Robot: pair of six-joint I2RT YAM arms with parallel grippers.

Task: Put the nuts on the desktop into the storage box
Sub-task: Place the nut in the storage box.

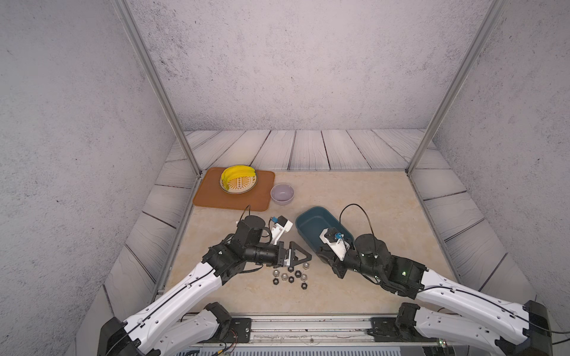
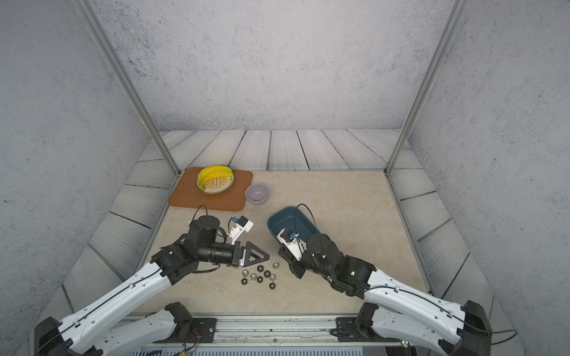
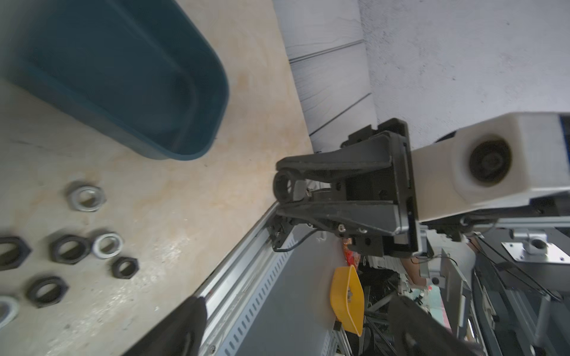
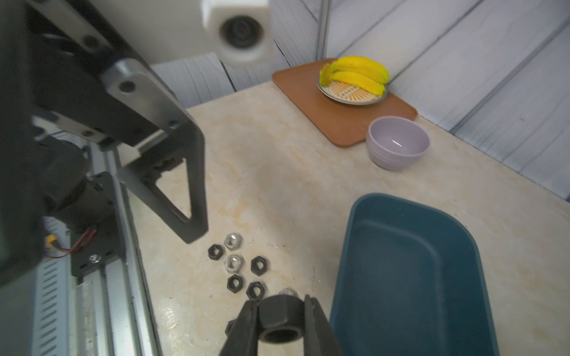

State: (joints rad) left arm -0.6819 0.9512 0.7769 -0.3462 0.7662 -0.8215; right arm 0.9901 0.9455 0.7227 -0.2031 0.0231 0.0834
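Observation:
My right gripper should move outward over the box's bottom, tip down, lower and release the black nut, as the box is outward of the gripper's fingers.
Several small black and silver nuts (image 1: 290, 277) (image 2: 259, 275) lie in a loose cluster on the beige desktop (image 1: 354, 191). They also show in the wrist views (image 3: 88, 195) (image 4: 234, 263). The teal storage box (image 1: 303, 215) (image 2: 282, 215) (image 3: 129, 80) (image 4: 410, 277) stands just behind and to the right of them. My right gripper (image 4: 280, 302) (image 1: 324, 257) is shut on one black nut (image 4: 279, 319) (image 3: 285, 186), held above the desktop beside the box's near wall. My left gripper (image 3: 296, 311) (image 1: 303, 257) hovers at the cluster's back edge, open with nothing between its fingers.
A lavender bowl (image 1: 282, 193) stands behind the box. Left of it lies an orange-brown mat (image 1: 212, 200) carrying a plate of bananas (image 1: 238, 182). A metal rail (image 1: 308, 320) runs along the front edge. Frame posts (image 1: 191, 154) rise at the back corners.

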